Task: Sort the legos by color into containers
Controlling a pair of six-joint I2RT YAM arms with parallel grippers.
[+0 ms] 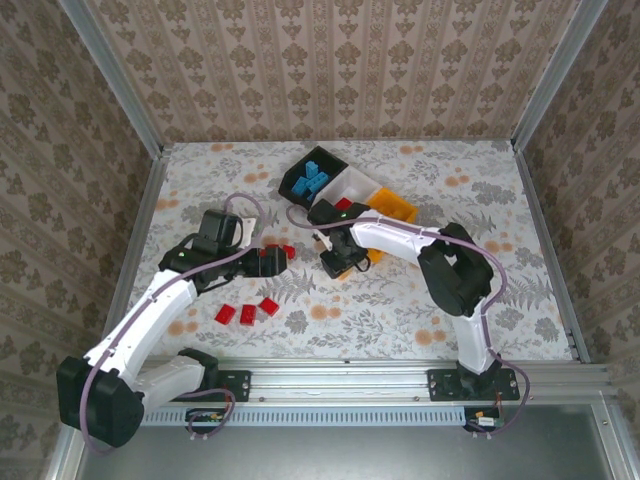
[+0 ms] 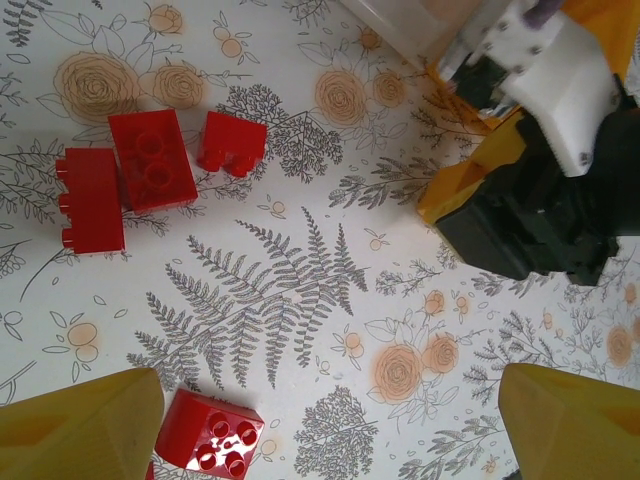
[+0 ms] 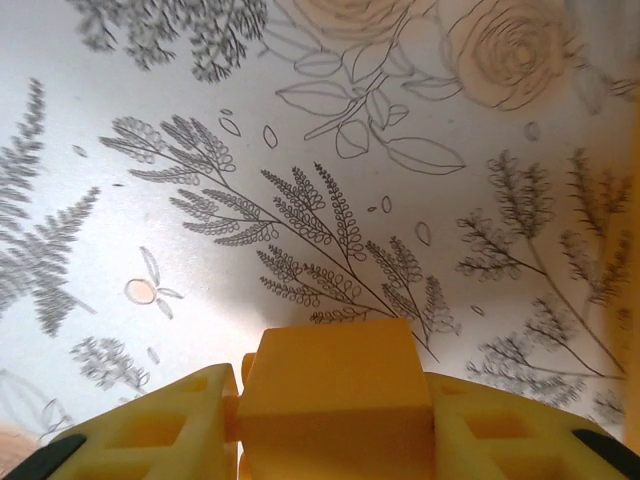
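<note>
I will raise my right gripper next and carry the orange lego outward over the orange bin (image 1: 400,212) to let go of it there, because the bin is outward of my gripper.
My right gripper (image 3: 335,430) is shut on an orange lego (image 3: 335,385) just above the cloth; from above it (image 1: 345,262) hangs in front of the orange bin (image 1: 400,212). My left gripper (image 2: 330,440) is open and high over the cloth, with a red lego (image 2: 210,432) beside its left finger (image 2: 85,420). Three more red legos (image 2: 150,160) lie ahead to its left. From above, the left gripper (image 1: 275,262) sits beside red legos (image 1: 282,248). The black bin (image 1: 296,182) holds blue legos (image 1: 315,175). The white bin (image 1: 362,183) holds a red lego (image 1: 343,203).
Three red legos (image 1: 247,312) lie on the cloth toward the near edge, left of centre. The right arm's gripper body (image 2: 540,210) stands close ahead of the left gripper. Patterned walls enclose the table on three sides.
</note>
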